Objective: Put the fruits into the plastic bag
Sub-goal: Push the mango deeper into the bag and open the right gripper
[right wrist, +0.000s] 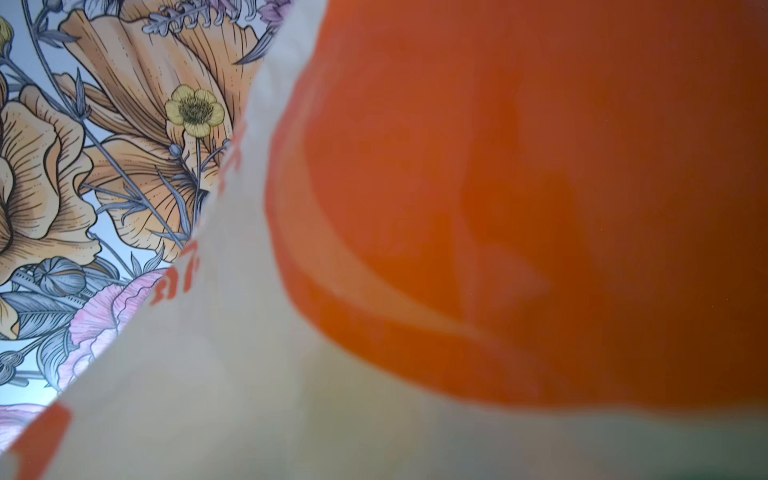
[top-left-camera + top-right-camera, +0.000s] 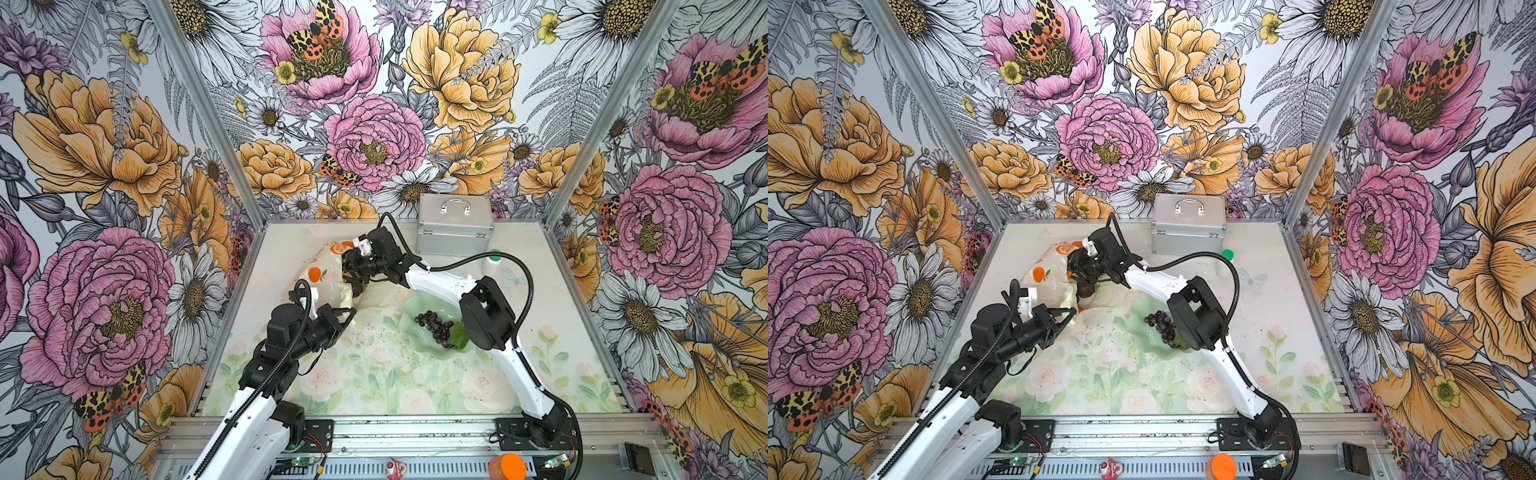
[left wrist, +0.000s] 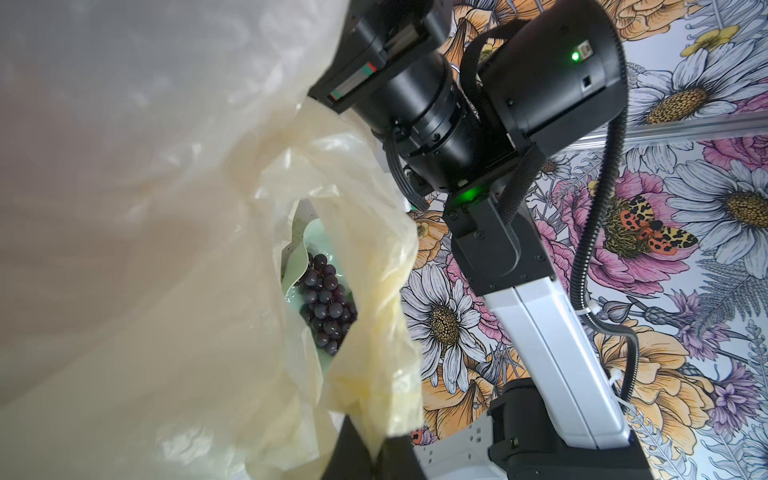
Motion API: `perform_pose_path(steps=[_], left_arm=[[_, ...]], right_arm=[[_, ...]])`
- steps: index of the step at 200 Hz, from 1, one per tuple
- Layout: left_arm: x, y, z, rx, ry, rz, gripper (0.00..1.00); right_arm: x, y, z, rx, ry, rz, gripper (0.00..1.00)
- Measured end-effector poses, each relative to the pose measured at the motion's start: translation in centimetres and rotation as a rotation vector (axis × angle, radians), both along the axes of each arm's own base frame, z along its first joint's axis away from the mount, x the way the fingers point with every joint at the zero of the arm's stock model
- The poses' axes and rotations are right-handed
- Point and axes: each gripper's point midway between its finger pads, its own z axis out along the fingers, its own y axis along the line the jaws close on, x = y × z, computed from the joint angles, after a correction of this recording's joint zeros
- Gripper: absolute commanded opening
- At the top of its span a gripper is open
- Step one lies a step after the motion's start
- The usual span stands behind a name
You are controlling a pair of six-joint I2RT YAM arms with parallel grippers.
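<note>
My right gripper will move gently in at the bag's opening [image 2: 351, 293] and let go of the mango, because the bag's near rim is held up and the bag is wide open.
The cream plastic bag [image 2: 322, 270] [image 2: 1044, 270] with printed oranges lies at the back left, its mouth facing the dish. My left gripper [image 2: 351, 312] [image 2: 1073, 311] [image 3: 376, 455] is shut on the near rim of the bag's mouth and holds it up. My right gripper [image 2: 352, 277] [image 2: 1080, 279] reaches across to the mouth, shut on a mango. Bag plastic [image 1: 208, 374] fills the right wrist view and hides those jaws. A purple grape bunch [image 2: 436, 326] [image 2: 1163, 326] [image 3: 326, 303] and a green leaf [image 2: 458, 334] lie in the pale green dish [image 2: 415, 303] [image 3: 309, 237].
A silver metal case [image 2: 455, 230] [image 2: 1187, 228] stands against the back wall. A clear bottle with a green cap [image 2: 494, 255] [image 2: 1227, 254] is to its right. The right arm's elbow hangs over the dish's right side. An orange lid [image 2: 507, 467] sits on the front rail.
</note>
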Motion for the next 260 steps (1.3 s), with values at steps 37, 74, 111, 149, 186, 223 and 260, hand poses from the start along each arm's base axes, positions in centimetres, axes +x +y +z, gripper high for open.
perform_pose_path(steps=[37, 74, 111, 149, 186, 223, 260], left_arm=[[0.1, 0.6, -0.5, 0.014, 0.017, 0.018, 0.00], [0.2, 1.7, -0.6, 0.026, 0.024, 0.053, 0.00], [0.1, 2.5, -0.1, 0.029, 0.026, 0.073, 0.00], [-0.4, 2.8, 0.2, 0.027, 0.023, 0.068, 0.00], [-0.7, 2.8, 0.1, 0.024, 0.029, 0.063, 0.00], [-0.7, 2.9, 0.2, 0.021, 0.029, 0.062, 0.00], [-0.7, 2.9, 0.2, 0.021, 0.029, 0.064, 0.00]], right_arm=[[1.9, -0.5, -0.6, -0.025, -0.003, -0.053, 0.36], [2.9, -0.1, -0.9, -0.033, -0.003, -0.067, 0.43], [3.2, 0.1, -0.4, -0.037, -0.008, -0.063, 0.55], [3.1, 0.3, 0.0, -0.044, -0.032, -0.045, 0.67], [2.4, 0.5, -0.1, -0.051, -0.047, -0.010, 0.87], [1.7, 0.6, -0.4, -0.061, -0.049, 0.023, 0.99], [0.8, 0.1, -1.7, -0.117, -0.031, 0.056, 1.00]])
